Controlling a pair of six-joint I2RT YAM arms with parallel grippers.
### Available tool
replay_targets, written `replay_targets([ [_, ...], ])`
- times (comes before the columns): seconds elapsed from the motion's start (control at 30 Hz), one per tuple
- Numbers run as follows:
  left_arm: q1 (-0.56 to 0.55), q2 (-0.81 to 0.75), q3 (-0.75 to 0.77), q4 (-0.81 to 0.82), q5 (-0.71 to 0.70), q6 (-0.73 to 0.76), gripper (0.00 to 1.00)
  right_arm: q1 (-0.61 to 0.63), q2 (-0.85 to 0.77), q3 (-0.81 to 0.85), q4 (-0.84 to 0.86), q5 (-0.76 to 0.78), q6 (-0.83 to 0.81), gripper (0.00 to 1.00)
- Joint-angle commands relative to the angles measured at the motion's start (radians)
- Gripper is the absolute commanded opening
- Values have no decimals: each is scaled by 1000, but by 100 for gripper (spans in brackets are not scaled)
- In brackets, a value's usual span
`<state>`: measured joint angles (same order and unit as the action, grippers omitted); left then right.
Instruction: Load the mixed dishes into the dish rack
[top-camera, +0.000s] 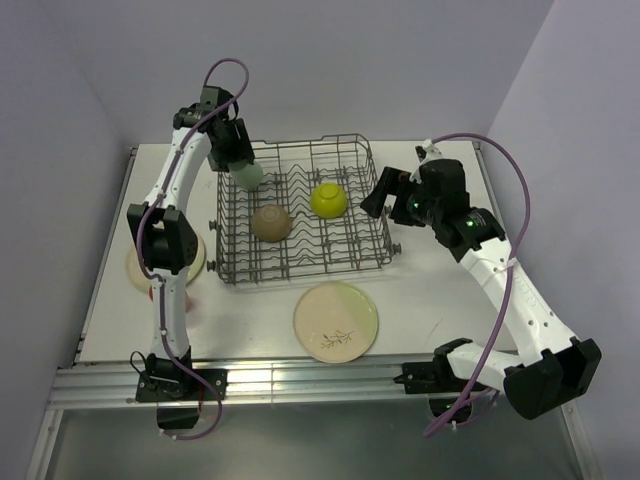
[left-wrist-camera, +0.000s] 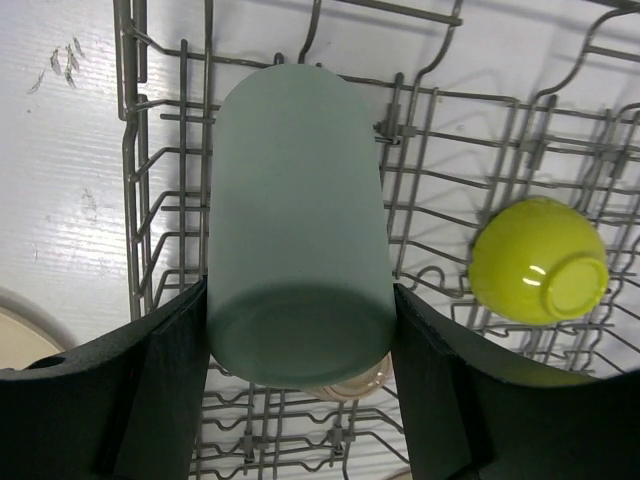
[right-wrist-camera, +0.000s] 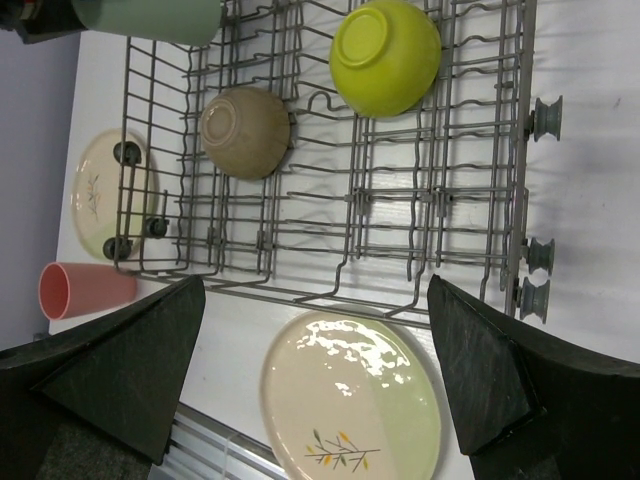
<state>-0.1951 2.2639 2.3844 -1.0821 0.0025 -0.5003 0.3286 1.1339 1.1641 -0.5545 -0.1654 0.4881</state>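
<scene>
The mint-green cup should go down into the rack's far corner next, beyond the dull brown bowl. My left gripper should carry it there.
My left gripper (left-wrist-camera: 300, 335) is shut on a mint-green cup (left-wrist-camera: 295, 210), one finger on each side near its base. In the top view the left gripper (top-camera: 246, 168) holds the cup (top-camera: 252, 180) over the back left corner of the grey wire dish rack (top-camera: 300, 272). A lime-green bowl (top-camera: 329, 200) and a dull brown bowl (top-camera: 271, 222) lie upside down inside the rack. A large cream plate (top-camera: 336, 320) with a sprig motif lies on the table in front of the rack. My right gripper (top-camera: 386, 204) stands open and empty beside the rack's right end.
A smaller cream plate (right-wrist-camera: 100, 190) and a coral-pink cup (right-wrist-camera: 85, 290) standing upright are on the table left of the rack (right-wrist-camera: 420, 200), partly behind the left arm in the top view. Walls close in at the back and sides.
</scene>
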Motion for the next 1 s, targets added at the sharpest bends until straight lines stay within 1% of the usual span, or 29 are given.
replay_targets([
  [0.0, 0, 17, 50, 13, -35, 29, 0, -2, -8, -6, 30, 7, -16, 100],
  [0.33, 0, 77, 50, -2, -44, 32, 0, -2, 7, -26, 53, -6, -5, 100],
  [0.43, 0, 89, 45, 4, -38, 32, 11, -2, 6, -32, 59, -11, -5, 100],
  [0.47, 0, 91, 45, 2, -41, 28, 34, -2, 7, -34, 59, -11, -5, 100],
  [0.53, 0, 89, 41, 5, -45, 25, 52, -2, 7, -37, 59, -13, -6, 100],
  [0.57, 0, 85, 38, 10, -45, 22, 87, -2, 9, -38, 59, -13, -6, 100],
  [0.6, 0, 80, 32, 20, -45, 22, 99, -2, 9, -40, 59, -11, -9, 100],
  [0.8, 0, 31, 30, 31, -50, 11, 99, -2, 6, -49, 65, -22, -11, 100],
  [0.9, 0, -18, 30, 28, -45, 3, 99, 1, 1, -55, 67, -25, -14, 100],
  [0.97, -1, -81, 26, 28, -53, -4, 99, 4, -5, -60, 67, -22, -17, 100],
])
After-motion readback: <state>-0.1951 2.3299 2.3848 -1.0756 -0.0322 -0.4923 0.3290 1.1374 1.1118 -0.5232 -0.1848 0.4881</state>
